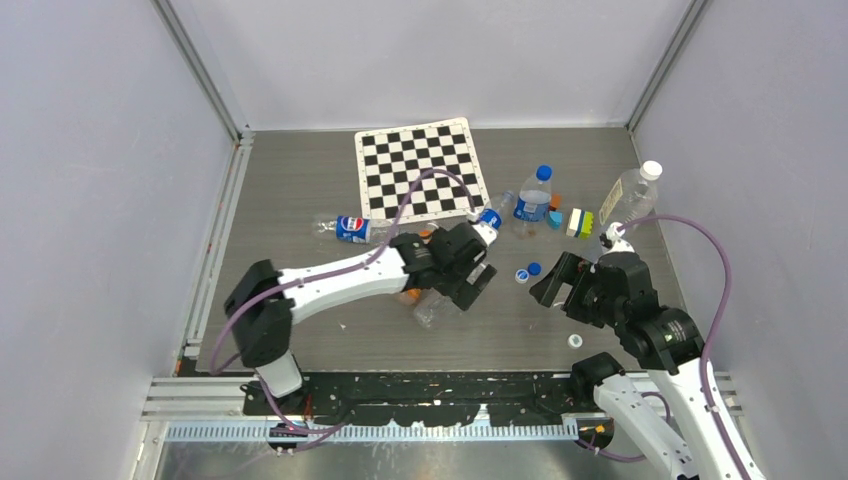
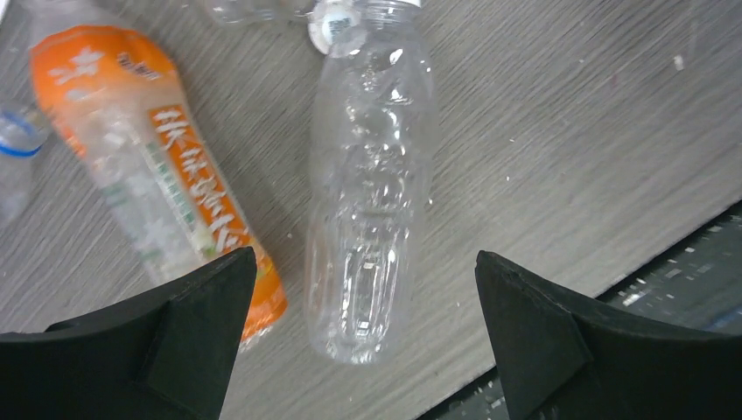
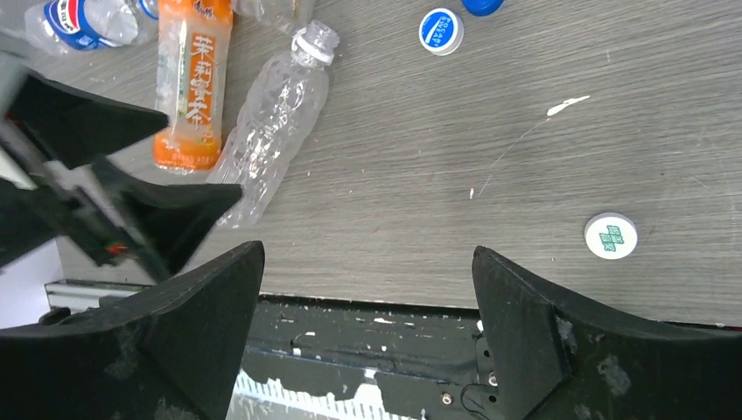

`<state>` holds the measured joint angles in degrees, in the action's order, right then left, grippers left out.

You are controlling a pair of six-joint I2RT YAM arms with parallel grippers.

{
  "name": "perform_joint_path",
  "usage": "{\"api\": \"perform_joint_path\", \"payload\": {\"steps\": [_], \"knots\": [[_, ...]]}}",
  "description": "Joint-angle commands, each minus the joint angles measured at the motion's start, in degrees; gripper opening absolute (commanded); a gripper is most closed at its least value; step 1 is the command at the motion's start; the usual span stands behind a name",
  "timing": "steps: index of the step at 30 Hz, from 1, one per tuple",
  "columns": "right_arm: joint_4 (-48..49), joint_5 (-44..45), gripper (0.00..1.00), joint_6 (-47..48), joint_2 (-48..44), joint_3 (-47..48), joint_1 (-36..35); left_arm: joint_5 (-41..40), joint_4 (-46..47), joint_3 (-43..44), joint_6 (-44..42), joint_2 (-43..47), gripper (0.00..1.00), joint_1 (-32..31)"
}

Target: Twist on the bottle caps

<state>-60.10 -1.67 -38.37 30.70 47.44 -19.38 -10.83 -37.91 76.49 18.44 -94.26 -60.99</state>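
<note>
Next, my right gripper needs to reach outward and down around the rim of the white-rimmed blue cap, which lies there, as the clear bottle (image 3: 271, 122) is uncapped.
A clear uncapped bottle (image 2: 367, 175) lies on the grey table, with an orange-label bottle (image 2: 149, 166) lying beside it. My left gripper (image 2: 365, 258) is open and empty, hovering over the clear bottle's base end; it also shows in the top view (image 1: 470, 280). My right gripper (image 3: 367, 254) is open and empty above the table's near edge, also in the top view (image 1: 552, 285). A white cap (image 3: 610, 236) lies loose to its right. Two blue caps (image 3: 440, 31) lie farther out; in the top view they sit between the grippers (image 1: 526, 272). The clear bottle (image 3: 271, 122) shows an open neck.
A Pepsi bottle (image 1: 350, 228) lies left of centre. A blue-capped bottle (image 1: 535, 195) and a white-capped bottle (image 1: 635, 195) are at the back right, with small blocks and a yellow-green sponge (image 1: 580, 221). A checkerboard mat (image 1: 420, 170) lies at the back. Walls enclose three sides.
</note>
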Motion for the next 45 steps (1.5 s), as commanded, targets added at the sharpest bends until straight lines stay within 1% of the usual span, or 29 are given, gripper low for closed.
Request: {"api": "perform_joint_path", "payload": {"steps": [1, 9, 15, 19, 22, 23, 25, 27, 28, 32, 35, 37, 40, 42, 45], "knots": [[5.28, 3.44, 0.94, -1.43, 0.30, -1.19, 0.13, -4.26, 3.07, 3.00, -4.79, -6.07, 0.99, -1.79], [7.25, -1.66, 0.94, 0.67, 0.30, -2.49, 0.13, -5.65, 7.23, 1.99, -5.43, -12.01, 0.97, -1.51], [8.33, -2.60, 0.91, 1.91, 2.38, -2.83, 0.13, -1.71, 12.13, -1.36, -3.51, -13.03, 0.93, 0.06], [8.84, -1.16, 0.90, 2.25, 3.67, -2.71, 0.13, 0.49, 16.02, -4.34, -2.78, -12.55, 0.87, 0.55], [9.28, -0.32, 0.91, 2.39, 5.33, -2.18, 0.13, 1.18, 17.27, -5.78, -2.21, -12.32, 0.78, 0.94], [9.46, -0.25, 0.90, 2.48, 5.73, -2.09, 0.13, 1.32, 17.68, -6.27, -2.06, -11.96, 0.73, 0.96], [9.99, -0.02, 0.91, 2.32, 7.17, -1.80, 0.12, 1.17, 18.50, -7.57, -1.49, -10.91, 0.69, 1.01], [10.51, 0.29, 0.91, 1.98, 9.42, -1.54, 0.10, 1.31, 20.20, -9.65, -0.86, -7.90, 0.63, 0.96], [10.72, 0.50, 0.91, 1.78, 10.01, -1.38, 0.03, 1.33, 21.17, -11.23, -0.58, -6.07, 0.61, 0.96], [10.83, 3.68, 0.90, 1.66, 13.23, -0.32, 0.04, 1.37, 22.33, -15.43, -0.79, 1.82, 0.60, 0.96], [11.15, 3.85, 0.90, 1.36, 16.41, 1.27, -0.08, 0.40, 22.73, -18.38, -1.18, 9.00, 0.58, 0.96], [11.39, 4.08, 0.91, 0.95, 18.93, 2.37, -0.36, 0.48, 23.78, -20.50, -2.25, 13.67, 0.56, 0.96], [10.94, 7.71, 0.90, 0.22, 22.35, 3.93, -1.04, 0.40, 26.96, -24.45, -4.13, 21.72, 0.51, 0.96], [10.19, 9.99, 0.90, -0.15, 26.80, 5.28, -1.48, -0.10, 29.25, -26.71, -5.75, 26.77, 0.47, 0.97], [9.90, 12.72, 0.89, -1.05, 31.25, 7.37, -2.81, -1.88, 29.63, -28.43, -9.24, 32.71, 0.46, 0.99]]}}
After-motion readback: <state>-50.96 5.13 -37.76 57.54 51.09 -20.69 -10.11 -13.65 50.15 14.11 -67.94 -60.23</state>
